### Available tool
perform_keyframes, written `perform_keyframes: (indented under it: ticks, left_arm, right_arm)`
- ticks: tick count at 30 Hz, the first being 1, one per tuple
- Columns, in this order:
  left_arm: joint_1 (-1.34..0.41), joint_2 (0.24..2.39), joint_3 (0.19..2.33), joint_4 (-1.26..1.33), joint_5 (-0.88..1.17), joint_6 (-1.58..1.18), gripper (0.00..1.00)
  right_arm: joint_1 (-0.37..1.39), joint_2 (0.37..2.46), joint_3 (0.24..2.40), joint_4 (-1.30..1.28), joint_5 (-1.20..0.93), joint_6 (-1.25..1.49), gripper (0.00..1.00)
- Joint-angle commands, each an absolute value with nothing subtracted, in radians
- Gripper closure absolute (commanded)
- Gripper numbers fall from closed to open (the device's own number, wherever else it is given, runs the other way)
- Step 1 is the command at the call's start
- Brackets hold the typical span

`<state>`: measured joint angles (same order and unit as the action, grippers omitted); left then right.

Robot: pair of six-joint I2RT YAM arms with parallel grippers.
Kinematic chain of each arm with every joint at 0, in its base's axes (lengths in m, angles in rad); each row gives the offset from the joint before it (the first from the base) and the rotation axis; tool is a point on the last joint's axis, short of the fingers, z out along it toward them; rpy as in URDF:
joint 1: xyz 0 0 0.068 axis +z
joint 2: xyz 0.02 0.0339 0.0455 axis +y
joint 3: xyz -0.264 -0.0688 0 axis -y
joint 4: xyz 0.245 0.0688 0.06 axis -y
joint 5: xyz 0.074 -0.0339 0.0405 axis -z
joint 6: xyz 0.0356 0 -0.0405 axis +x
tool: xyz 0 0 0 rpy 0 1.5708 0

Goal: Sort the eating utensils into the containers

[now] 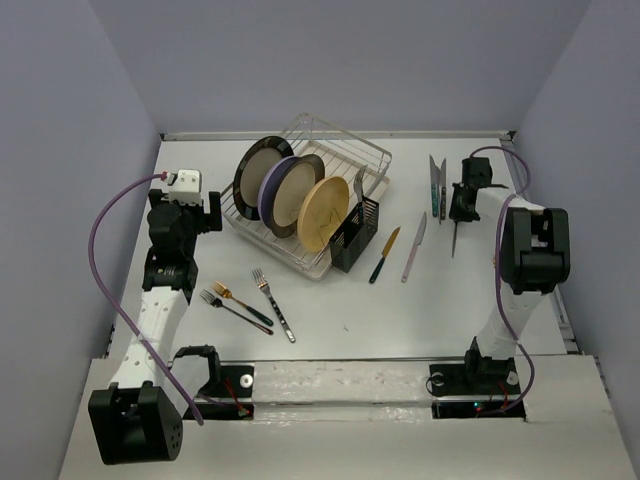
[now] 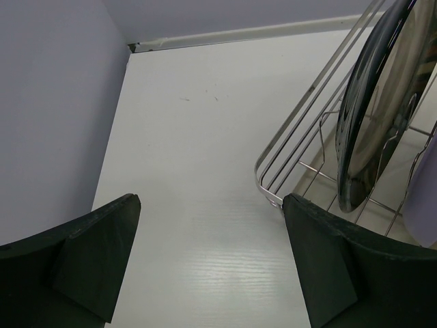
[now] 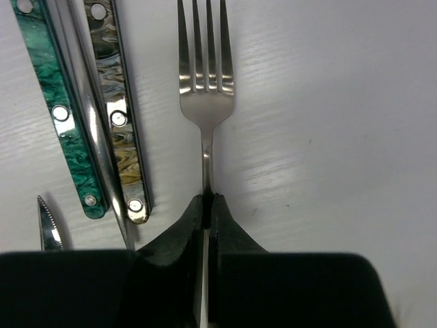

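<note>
The robot's right gripper rises next, tilts the silver fork teeth-up, moves across toward the black cutlery holder [image 1: 355, 235], where a fork already stands, and lowers the silver fork into that holder.
My right gripper [image 1: 460, 212] [image 3: 207, 202] is shut on the neck of a silver fork [image 3: 205, 82], which shows as a thin line in the top view [image 1: 455, 238], low over the table at the far right. Two knives with teal [image 3: 60, 116] and marbled [image 3: 117, 102] handles lie just beside it [image 1: 436, 190]. The black cutlery holder [image 1: 355, 235] stands at the rack's right end with cutlery [image 1: 358, 185] in it. My left gripper [image 1: 210, 215] [image 2: 205, 260] is open and empty, left of the rack.
The wire dish rack [image 1: 375, 160] [image 2: 273, 181] holds four upright plates [image 1: 295, 190]. A gold-bladed, green-handled knife [image 1: 384, 254] and a silver knife [image 1: 414, 246] lie right of the holder. Three forks [image 1: 250, 300] lie at the front left. A serrated knife tip [image 3: 48, 229] is near my right fingers.
</note>
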<state>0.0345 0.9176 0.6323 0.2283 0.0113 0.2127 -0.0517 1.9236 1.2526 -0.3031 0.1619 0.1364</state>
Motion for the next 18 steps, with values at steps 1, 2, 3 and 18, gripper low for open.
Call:
perform_keyframes:
  ticks: [1,2,3,18]
  left_arm:
    - [0.041,0.896,0.629,0.275,0.020,0.229,0.01]
    - [0.043,0.896,0.627,0.276,0.020,0.227,0.01]
    - [0.043,0.896,0.627,0.276,0.020,0.227,0.01]
    - [0.066,0.897,0.627,0.275,0.011,0.230,0.01]
  right_arm:
    - [-0.054,1.821,1.263,-0.307,0.273,0.126,1.00]
    - [-0.054,1.792,1.259,-0.301,0.273,0.126,1.00]
    - [-0.054,1.758,1.258,-0.293,0.287,0.123,1.00]
    - [0.498,1.213,0.815,0.917,-0.127,-0.112,1.00]
